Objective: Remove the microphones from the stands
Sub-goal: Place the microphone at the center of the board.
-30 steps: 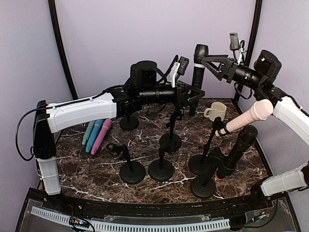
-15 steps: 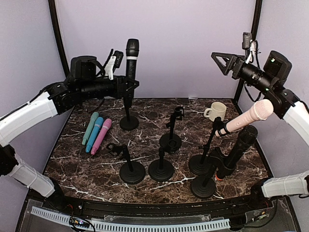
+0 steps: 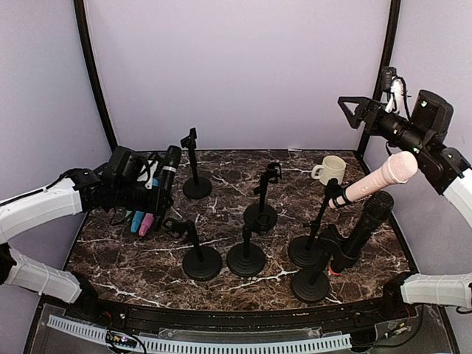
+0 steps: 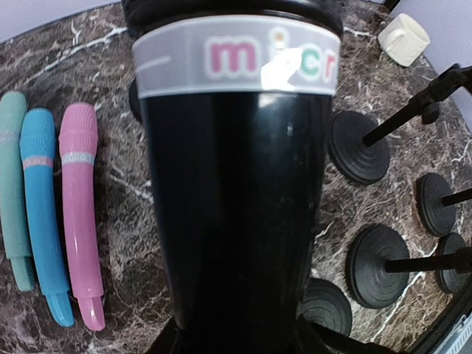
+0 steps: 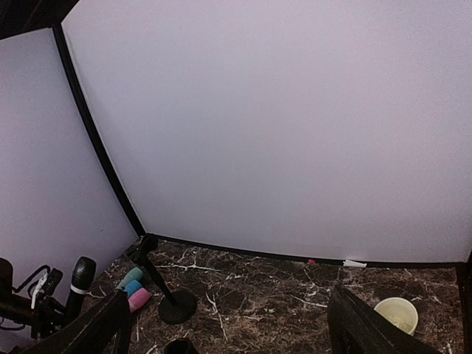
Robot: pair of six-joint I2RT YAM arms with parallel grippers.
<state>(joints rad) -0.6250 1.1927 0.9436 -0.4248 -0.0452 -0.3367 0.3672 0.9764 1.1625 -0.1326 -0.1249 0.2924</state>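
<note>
The bare tabletop (image 3: 169, 214) (image 4: 124, 228) beside the pink microphone lies below my left gripper. Next, my left gripper lowers the black microphone there, aligned with the row, and releases it.
My left gripper (image 3: 156, 193) is shut on a black microphone (image 3: 167, 172), held low over the left of the table, above the laid-down microphones. In the left wrist view this black microphone (image 4: 236, 184) with a grey lettered band fills the frame. My right gripper (image 3: 352, 109) is open and empty, raised high at the back right; its fingertips (image 5: 96, 328) frame the back of the tabletop. A pink microphone (image 3: 380, 177) and another black microphone (image 3: 366, 227) sit in stands at the right. The back-left stand (image 3: 195, 169) is empty.
Green, blue and pink microphones (image 4: 51, 221) lie side by side at the left. Several empty black stands (image 3: 246, 247) crowd the middle of the table. A cream mug (image 3: 330, 169) stands at the back right. Walls enclose three sides.
My left gripper carried the black microphone from the middle back to the left and down to beside the lying microphones. My right gripper pulled back right.
</note>
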